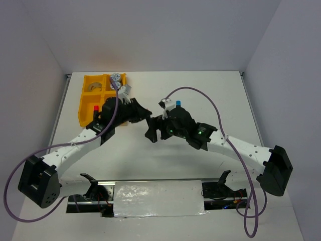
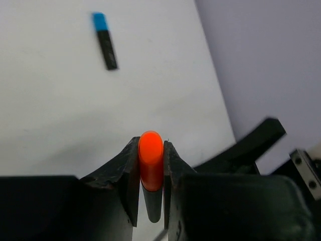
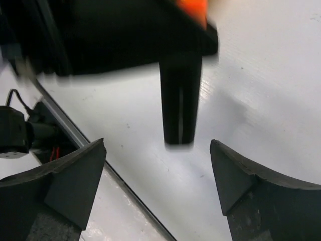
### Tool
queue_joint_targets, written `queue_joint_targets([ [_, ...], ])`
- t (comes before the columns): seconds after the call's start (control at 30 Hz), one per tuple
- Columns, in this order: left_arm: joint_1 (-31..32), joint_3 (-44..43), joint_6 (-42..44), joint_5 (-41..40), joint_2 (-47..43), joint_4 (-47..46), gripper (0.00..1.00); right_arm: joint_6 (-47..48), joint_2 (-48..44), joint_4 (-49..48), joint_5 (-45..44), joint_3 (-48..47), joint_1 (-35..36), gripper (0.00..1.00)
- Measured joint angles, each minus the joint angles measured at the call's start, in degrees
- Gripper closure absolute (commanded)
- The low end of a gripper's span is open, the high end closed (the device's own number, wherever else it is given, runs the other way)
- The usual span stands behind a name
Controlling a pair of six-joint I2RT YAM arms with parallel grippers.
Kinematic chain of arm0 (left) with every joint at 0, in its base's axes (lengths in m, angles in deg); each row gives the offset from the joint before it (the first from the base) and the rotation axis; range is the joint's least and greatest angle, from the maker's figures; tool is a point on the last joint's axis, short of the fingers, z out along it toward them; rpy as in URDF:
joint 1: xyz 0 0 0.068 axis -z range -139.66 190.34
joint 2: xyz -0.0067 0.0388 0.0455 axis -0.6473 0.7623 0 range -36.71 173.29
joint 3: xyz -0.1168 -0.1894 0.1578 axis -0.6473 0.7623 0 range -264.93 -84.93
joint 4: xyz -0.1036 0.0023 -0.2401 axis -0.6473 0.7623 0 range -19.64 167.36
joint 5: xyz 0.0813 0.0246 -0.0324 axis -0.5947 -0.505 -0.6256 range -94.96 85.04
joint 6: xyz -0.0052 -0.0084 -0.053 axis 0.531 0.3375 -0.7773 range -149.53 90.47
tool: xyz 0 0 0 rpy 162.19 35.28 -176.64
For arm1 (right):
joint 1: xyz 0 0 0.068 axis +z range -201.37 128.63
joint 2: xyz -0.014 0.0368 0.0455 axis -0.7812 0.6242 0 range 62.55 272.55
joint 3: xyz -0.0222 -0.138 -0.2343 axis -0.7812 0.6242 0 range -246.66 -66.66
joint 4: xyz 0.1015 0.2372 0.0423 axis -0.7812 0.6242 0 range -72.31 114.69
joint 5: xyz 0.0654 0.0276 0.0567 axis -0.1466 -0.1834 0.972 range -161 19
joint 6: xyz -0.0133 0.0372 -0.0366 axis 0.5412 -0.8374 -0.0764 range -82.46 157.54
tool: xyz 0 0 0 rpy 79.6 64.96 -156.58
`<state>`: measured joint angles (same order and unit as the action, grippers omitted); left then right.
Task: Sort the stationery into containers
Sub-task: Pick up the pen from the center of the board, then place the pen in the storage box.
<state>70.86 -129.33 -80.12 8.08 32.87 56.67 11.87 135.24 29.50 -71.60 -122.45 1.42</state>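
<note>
I should swing my left gripper across next and let go of the highlighter in the tray section holding the similar red-tipped item, because that is to its left in the top view.
My left gripper (image 2: 151,145) is shut on an orange-capped black highlighter (image 2: 150,163), held by its cap above the white table. In the top view this gripper (image 1: 146,113) is right of the yellow tray (image 1: 86,116). My right gripper (image 3: 158,150) is open and empty, and the highlighter's black body (image 3: 180,105) hangs just beyond its fingertips. In the top view the right gripper (image 1: 152,132) sits just below the left one. A blue-capped highlighter (image 2: 104,40) lies on the table and also shows in the top view (image 1: 178,104). The tray holds a grey tape ring (image 1: 93,86), a patterned tape roll (image 1: 116,78) and a red-tipped item (image 1: 95,108).
The table's near edge with a metal rail and wiring (image 3: 30,130) shows at the left of the right wrist view. White walls enclose the table on three sides. Purple cables (image 1: 200,95) arc over both arms.
</note>
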Motion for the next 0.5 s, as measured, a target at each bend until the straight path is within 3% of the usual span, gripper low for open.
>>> queue_joint_targets([
  [0.1, -5.4, -6.7, 6.0, -4.4, 1.6, 9.0, 1.00, 0.4, -3.1, -1.9, 1.8, 3.7, -2.2, 0.05],
  [0.3, -24.2, -24.0, 15.1, -20.1, 13.2, 26.8, 1.00, 0.6, -15.5, -1.9, 4.5, 13.7, -12.2, 0.05],
  [0.5, -34.2, -35.8, 23.8, -25.5, 24.5, 37.9, 1.00, 3.2, -20.8, -1.5, 7.3, 16.0, -13.5, 0.05],
])
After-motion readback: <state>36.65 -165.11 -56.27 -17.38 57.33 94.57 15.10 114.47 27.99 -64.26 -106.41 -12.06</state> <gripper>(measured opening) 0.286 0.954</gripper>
